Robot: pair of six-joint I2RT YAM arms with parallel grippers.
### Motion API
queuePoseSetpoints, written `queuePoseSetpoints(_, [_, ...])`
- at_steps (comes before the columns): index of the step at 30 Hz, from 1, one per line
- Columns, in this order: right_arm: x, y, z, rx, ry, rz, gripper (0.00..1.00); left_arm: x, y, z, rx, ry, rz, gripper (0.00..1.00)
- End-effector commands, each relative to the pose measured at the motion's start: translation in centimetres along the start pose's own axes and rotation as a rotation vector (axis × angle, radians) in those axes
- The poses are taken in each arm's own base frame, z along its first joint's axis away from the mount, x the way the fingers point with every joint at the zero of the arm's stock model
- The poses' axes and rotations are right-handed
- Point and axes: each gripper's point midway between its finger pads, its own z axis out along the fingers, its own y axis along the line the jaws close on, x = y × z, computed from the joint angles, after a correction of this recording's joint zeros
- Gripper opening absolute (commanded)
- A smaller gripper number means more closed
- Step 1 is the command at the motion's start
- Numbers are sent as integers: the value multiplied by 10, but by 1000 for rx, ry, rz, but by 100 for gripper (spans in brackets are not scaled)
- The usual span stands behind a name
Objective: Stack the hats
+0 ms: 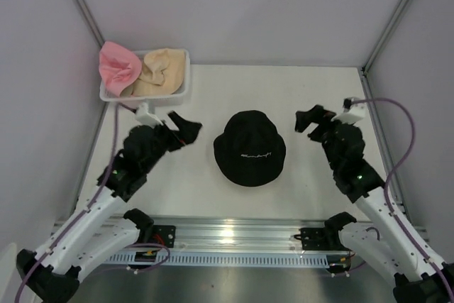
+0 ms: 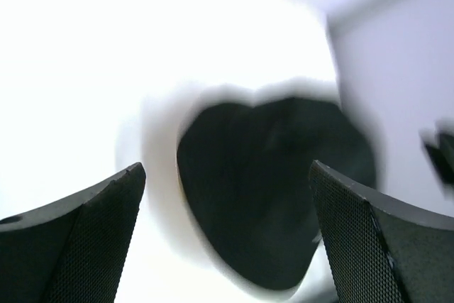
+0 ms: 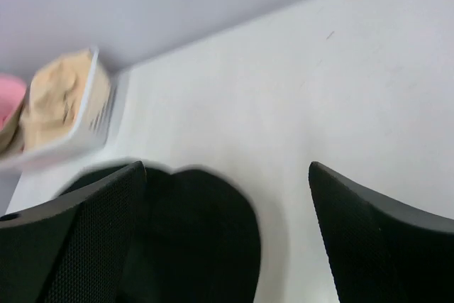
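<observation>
The raised fold of the beige hat is uncovered beside the pink hat (image 1: 117,67), so the robot's left gripper will next swing outward over the white basket, then go down onto that fold.
A black hat (image 1: 249,148) lies crown up in the middle of the table; it also shows blurred in the left wrist view (image 2: 273,182) and in the right wrist view (image 3: 191,239). A pink hat (image 1: 117,67) and a beige hat (image 1: 163,71) sit in the white basket (image 1: 186,81) at the back left. The beige hat shows in the right wrist view (image 3: 57,97), with a bit of the pink hat (image 3: 8,108). My left gripper (image 1: 186,127) is open and empty left of the black hat. My right gripper (image 1: 309,119) is open and empty to its right.
White enclosure walls stand on three sides. A metal rail (image 1: 234,235) runs along the near edge between the arm bases. A purple cable (image 1: 404,140) loops by the right wall.
</observation>
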Motion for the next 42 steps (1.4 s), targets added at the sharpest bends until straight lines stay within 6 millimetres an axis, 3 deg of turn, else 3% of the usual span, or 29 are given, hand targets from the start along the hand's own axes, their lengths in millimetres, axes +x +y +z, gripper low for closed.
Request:
queuePoseSetpoints(1, [-19, -53, -2, 254, 95, -111, 99, -114, 10, -36, -223, -261, 35, 99])
queuePoseSetpoints(2, [-44, -54, 2, 246, 83, -97, 99, -129, 27, -23, -303, -273, 43, 99])
queuePoseSetpoints(3, [-52, -53, 9, 232, 82, -98, 99, -141, 32, -16, -338, -273, 88, 99])
queuePoseSetpoints(4, [-56, -54, 25, 225, 85, -97, 99, -182, 12, -24, -336, -341, 104, 99])
queuePoseSetpoints(5, [-70, -52, 32, 197, 75, -77, 100, -183, 33, 4, -438, -280, 135, 100])
queuePoseSetpoints(6, [-75, -52, 37, 187, 72, -39, 100, -191, 51, 12, -518, -260, 161, 100])
queuePoseSetpoints(7, [-79, -51, 42, 180, 66, -23, 99, -225, 27, 11, -480, -291, 169, 99])
queuePoseSetpoints(8, [-83, -48, 53, 160, 45, -15, 99, -222, 53, 43, -534, -206, 178, 100])
queuePoseSetpoints(9, [-84, -47, 57, 144, 34, -14, 99, -240, 45, 52, -510, -202, 192, 99])
queuePoseSetpoints(10, [-85, -44, 61, 126, 24, -10, 100, -239, 54, 65, -529, -161, 187, 99])
queuePoseSetpoints(11, [-86, -41, 69, 101, 12, -7, 99, -269, 43, 62, -536, -200, 195, 99])
queuePoseSetpoints(12, [-81, -41, 73, 92, 17, -2, 99, -257, 72, 95, -604, -119, 202, 99])
queuePoseSetpoints(13, [-81, -40, 77, 83, 13, 3, 99, -255, 86, 105, -647, -90, 204, 99])
queuePoseSetpoints(14, [-78, -42, 80, 87, 20, 3, 99, -282, 80, 99, -670, -128, 214, 100])
queuePoseSetpoints(15, [-69, -41, 84, 70, 52, 2, 100, -267, 111, 126, -732, -50, 215, 99])
queuePoseSetpoints(16, [-66, -44, 87, 81, 61, -4, 99, -264, 122, 134, -750, -22, 223, 100])
queuePoseSetpoints(17, [-64, -47, 89, 88, 66, -10, 99, -276, 115, 143, -689, -21, 255, 99])
queuePoseSetpoints(18, [-58, -51, 93, 102, 81, -14, 99, -265, 129, 162, -678, 30, 268, 99])
queuePoseSetpoints(21, [-49, -57, 101, 119, 111, -27, 99, -259, 132, 189, -597, 58, 324, 100])
queuePoseSetpoints(22, [-50, -57, 103, 119, 111, -28, 99, -253, 141, 198, -608, 71, 325, 99])
queuePoseSetpoints(28, [-37, -61, 118, 116, 156, -22, 99, -255, 186, 219, -739, 4, 289, 97])
queuePoseSetpoints(30, [-38, -59, 120, 111, 159, -23, 99, -250, 205, 229, -756, 2, 271, 88])
queuePoseSetpoints(36, [-46, -51, 129, 91, 163, -22, 99, -242, 229, 260, -716, -8, 255, 84])
queuePoseSetpoints(39, [-51, -44, 131, 59, 159, -11, 99, -240, 238, 267, -729, -11, 277, 76])
queuePoseSetpoints(42, [-51, -40, 134, 52, 160, -8, 99, -242, 247, 267, -763, -31, 282, 59])
